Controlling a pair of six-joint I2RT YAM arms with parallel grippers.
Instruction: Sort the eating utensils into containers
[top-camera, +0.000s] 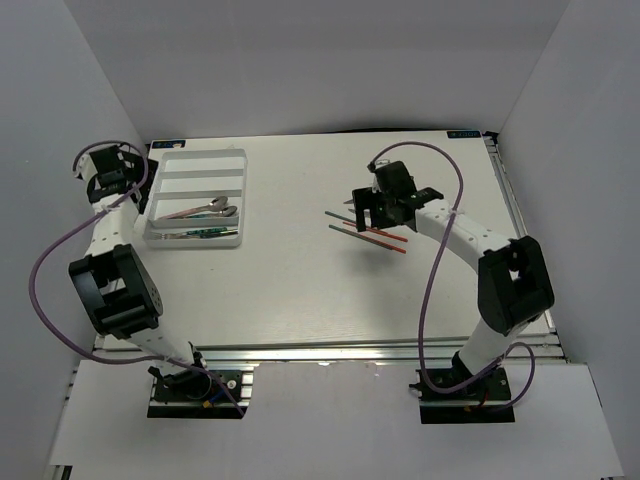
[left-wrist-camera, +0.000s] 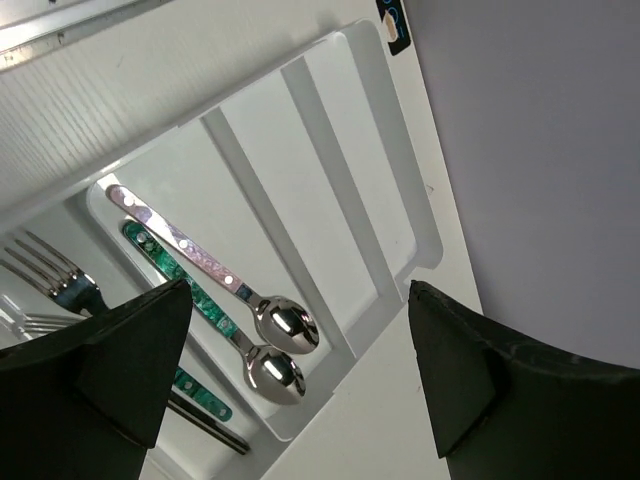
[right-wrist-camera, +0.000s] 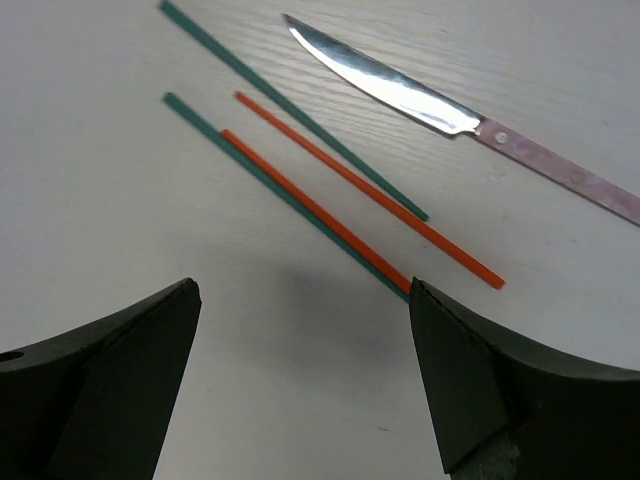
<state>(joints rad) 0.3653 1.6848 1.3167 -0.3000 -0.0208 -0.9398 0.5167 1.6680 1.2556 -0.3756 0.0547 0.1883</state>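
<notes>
The right gripper will next move toward the right in the wrist view and lower onto the knife's pink handle (right-wrist-camera: 566, 174) to close, because the handle is clear of the chopsticks.
The white cutlery tray (top-camera: 243, 190) stands at the far left. In the left wrist view its slots (left-wrist-camera: 370, 180) hold a pink-handled spoon (left-wrist-camera: 285, 325), a green-handled spoon (left-wrist-camera: 272, 372), forks (left-wrist-camera: 50, 275) and a dark-handled piece. My left gripper (left-wrist-camera: 300, 370) is open and empty above the tray's end; it also shows in the top view (top-camera: 135, 180). My right gripper (right-wrist-camera: 305, 350) is open and empty, just above the table. Ahead of it lie two green chopsticks (right-wrist-camera: 200, 125), two red chopsticks (right-wrist-camera: 370, 190) and a pink-handled knife (right-wrist-camera: 400, 88). One fingertip overlaps the chopstick ends.
The chopsticks (top-camera: 365, 235) lie mid-table, right of centre, under the right gripper (top-camera: 375, 215). White walls close in the table on the left, back and right. A purple cable loops off each arm.
</notes>
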